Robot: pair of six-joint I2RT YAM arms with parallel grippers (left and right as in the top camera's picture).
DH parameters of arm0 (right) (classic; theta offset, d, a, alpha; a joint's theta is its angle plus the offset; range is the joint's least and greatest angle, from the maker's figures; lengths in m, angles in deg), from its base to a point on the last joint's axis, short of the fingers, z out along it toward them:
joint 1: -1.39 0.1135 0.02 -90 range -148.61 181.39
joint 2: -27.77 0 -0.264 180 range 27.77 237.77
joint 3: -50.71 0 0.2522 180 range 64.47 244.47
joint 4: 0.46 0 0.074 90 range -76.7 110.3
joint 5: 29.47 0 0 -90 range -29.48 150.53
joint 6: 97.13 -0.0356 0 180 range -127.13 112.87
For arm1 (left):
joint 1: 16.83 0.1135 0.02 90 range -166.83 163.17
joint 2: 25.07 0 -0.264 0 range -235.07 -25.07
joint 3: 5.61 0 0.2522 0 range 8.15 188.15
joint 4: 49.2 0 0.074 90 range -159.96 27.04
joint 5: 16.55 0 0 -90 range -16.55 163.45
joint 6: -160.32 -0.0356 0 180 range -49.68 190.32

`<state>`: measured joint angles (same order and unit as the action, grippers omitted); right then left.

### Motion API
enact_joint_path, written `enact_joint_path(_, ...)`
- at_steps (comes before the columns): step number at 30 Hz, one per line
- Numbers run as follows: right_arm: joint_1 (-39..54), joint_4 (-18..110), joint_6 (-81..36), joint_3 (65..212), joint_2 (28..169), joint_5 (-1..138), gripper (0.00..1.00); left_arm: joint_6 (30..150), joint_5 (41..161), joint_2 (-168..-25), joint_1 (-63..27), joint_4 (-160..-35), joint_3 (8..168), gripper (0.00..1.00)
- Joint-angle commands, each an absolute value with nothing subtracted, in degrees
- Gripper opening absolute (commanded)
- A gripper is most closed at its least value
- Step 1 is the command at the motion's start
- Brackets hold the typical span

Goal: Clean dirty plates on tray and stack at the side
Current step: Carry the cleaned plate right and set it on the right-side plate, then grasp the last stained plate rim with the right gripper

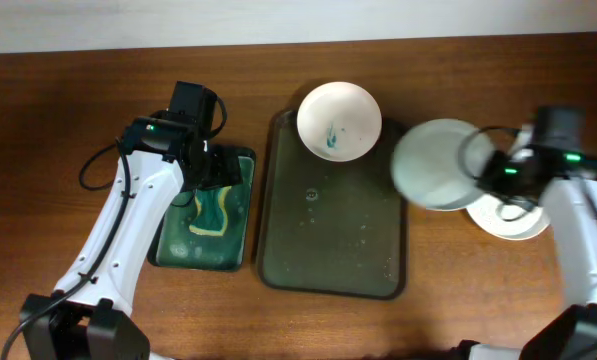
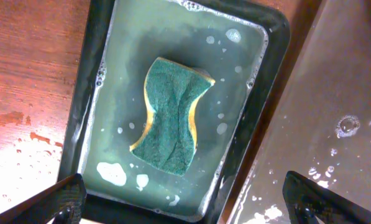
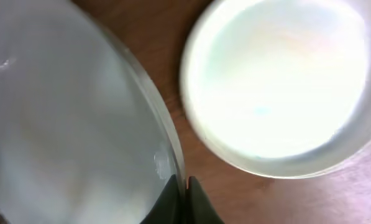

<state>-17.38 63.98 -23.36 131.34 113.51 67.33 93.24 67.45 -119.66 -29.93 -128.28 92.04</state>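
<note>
The other white plate (image 1: pixel 509 211) already lies aside, so the robot's right gripper will next move away from the tray and down, bring the clean plate (image 1: pixel 436 163) onto it and let go of the clean plate's rim.
A white plate with a teal smear (image 1: pixel 339 120) sits at the far end of the dark tray (image 1: pixel 330 260). My right gripper (image 1: pixel 488 172) is shut on the rim of a clean white plate (image 1: pixel 436 163), holding it above the table right of the tray; its fingers pinch the rim (image 3: pixel 184 186). Another white plate (image 1: pixel 513 218) lies on the table under my right arm and also shows in the right wrist view (image 3: pixel 278 81). My left gripper (image 2: pixel 185 199) is open above the small soapy tray (image 2: pixel 247 81), where a green sponge (image 2: pixel 171 115) lies.
The small soapy tray (image 1: pixel 243 160) lies left of the big tray. Water drops dot the big tray's wet floor (image 2: pixel 347 124). Cables run along both arms.
</note>
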Motion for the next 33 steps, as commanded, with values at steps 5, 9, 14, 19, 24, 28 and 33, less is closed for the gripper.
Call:
enact_joint_path(5, -42.99, 63.65, -27.6, 132.26, 125.24, 71.09, 0.04, 92.95, 67.67, -118.59, -29.78, -128.37, 92.72, 0.99)
enact_joint_path(9, -44.26, 64.72, -27.49, 132.35, 129.68, 75.81, 0.37, 92.95, 67.67, -118.59, -29.78, -128.37, 92.72, 0.99)
enact_joint_path(14, -38.03, 66.77, -13.02, 135.87, 121.14, 97.41, 0.62, 92.95, 67.67, -118.59, -29.78, -128.37, 92.72, 0.99)
enact_joint_path(19, -11.65, 66.75, -10.97, 138.2, 113.66, 86.41, 0.61, 92.95, 67.67, -118.59, -29.78, -128.37, 92.72, 0.99)
enact_joint_path(24, 9.95, 48.33, -10.95, 138.23, 123.89, 63.03, 0.6, 92.95, 67.67, -118.59, -29.78, -128.37, 92.72, 0.99)
enact_joint_path(28, 9.38, 36.76, -13.24, 140.5, 137.7, 68.23, 0.52, 92.95, 67.67, -118.59, -29.78, -128.37, 92.72, 0.99)
enact_joint_path(33, 7.28, 29.49, -20.08, 143.03, 147.56, 73.65, 0.33, 92.95, 67.67, -118.59, -29.78, -128.37, 92.72, 1.0)
